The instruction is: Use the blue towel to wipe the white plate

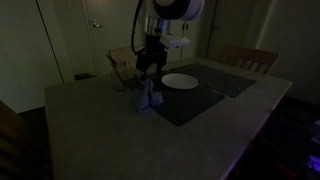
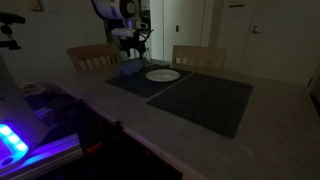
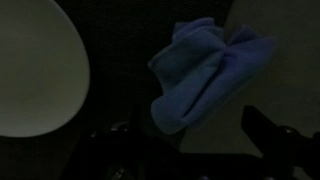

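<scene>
The towel's near end (image 1: 149,93) lies between my open fingers, so next my gripper moves down and slightly away from the white plate (image 1: 180,81), around that end.
The room is very dark. The white plate (image 1: 180,81) lies on a dark placemat (image 1: 205,100), and it also shows in the other exterior view (image 2: 162,74) and at the left of the wrist view (image 3: 35,70). The crumpled blue towel (image 1: 150,96) lies next to the plate, seen too from the other side (image 2: 130,68) and in the wrist view (image 3: 205,75). My gripper (image 1: 150,66) hovers just above the towel (image 2: 134,46). In the wrist view its fingers (image 3: 185,150) stand wide apart, with the towel's near end between them. Nothing is gripped.
Wooden chairs (image 1: 248,58) (image 2: 92,55) stand along the far side of the table (image 1: 90,120). A second dark placemat (image 2: 205,100) lies beside the first. Closed doors (image 1: 95,35) are behind. A blue-lit device (image 2: 15,140) sits near one table edge.
</scene>
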